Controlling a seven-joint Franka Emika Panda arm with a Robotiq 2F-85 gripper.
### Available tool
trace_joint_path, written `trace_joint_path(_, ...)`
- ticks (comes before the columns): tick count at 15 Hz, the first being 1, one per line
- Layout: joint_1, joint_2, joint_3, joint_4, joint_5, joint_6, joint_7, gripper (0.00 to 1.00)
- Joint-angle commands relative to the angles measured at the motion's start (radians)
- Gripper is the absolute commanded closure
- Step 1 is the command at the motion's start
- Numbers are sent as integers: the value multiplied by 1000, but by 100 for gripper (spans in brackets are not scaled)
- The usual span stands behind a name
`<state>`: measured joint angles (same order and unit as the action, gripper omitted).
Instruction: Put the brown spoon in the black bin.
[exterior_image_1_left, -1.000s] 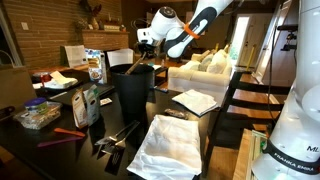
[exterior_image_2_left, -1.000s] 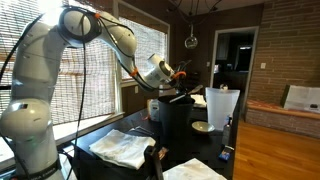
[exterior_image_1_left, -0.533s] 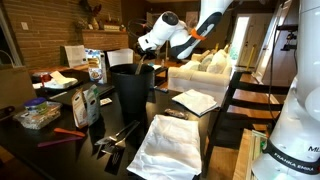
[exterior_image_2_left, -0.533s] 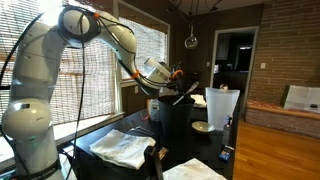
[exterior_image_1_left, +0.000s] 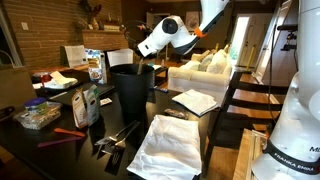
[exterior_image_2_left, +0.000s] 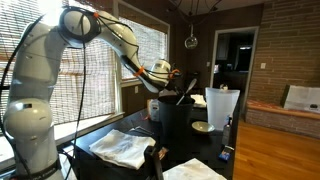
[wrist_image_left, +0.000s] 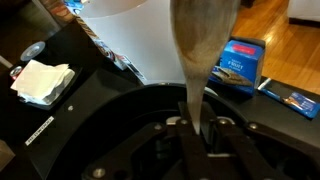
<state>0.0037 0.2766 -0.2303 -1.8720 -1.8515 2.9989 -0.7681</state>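
Observation:
Next, my gripper moves down from above the bin's rim, into the black bin's dark opening (exterior_image_1_left: 132, 69).
My gripper (exterior_image_1_left: 147, 50) hovers just over the rim of the tall black bin (exterior_image_1_left: 130, 92), which also shows in an exterior view (exterior_image_2_left: 172, 125). It is shut on the thin handle of the brown spoon (wrist_image_left: 204, 45); in the wrist view the jaws (wrist_image_left: 197, 122) pinch the handle and the spoon's bowl points away from them. The bin's dark opening (wrist_image_left: 110, 135) lies right under the jaws. In an exterior view the spoon (exterior_image_2_left: 186, 91) is a dark stick slanting over the bin's rim.
White cloths (exterior_image_1_left: 170, 145), silvery utensils (exterior_image_1_left: 115, 138), a flat red object (exterior_image_1_left: 68, 131) and snack bags (exterior_image_1_left: 88, 104) lie on the dark table by the bin. A blue box (wrist_image_left: 238, 65) and a white napkin (wrist_image_left: 44, 80) lie beside the bin.
My gripper has shifted slightly over the bin's rim. The spoon has swung with it to a steeper slant.

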Motion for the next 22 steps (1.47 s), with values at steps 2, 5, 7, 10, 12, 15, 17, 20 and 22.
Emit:
trace_joint_path(2,19,33,34,1,-189,-122,237,95)
trace_joint_path(5,20,69,55,1,-246,-163,341,95)
trace_joint_path(7,20,93,65,3,-269,-187,384,95)
trace_joint_path(10,20,131,71,10,-255,-215,407,95)
trace_joint_path(12,19,151,74,19,-241,-226,416,95)
trace_joint_path(15,18,170,81,37,-227,-227,433,95)
trace_joint_path(17,-20,184,125,52,-217,-227,413,95)
trace_joint_path(20,-28,203,138,63,-196,-234,392,92)
trace_joint_path(22,-31,213,142,71,-189,-237,387,86)
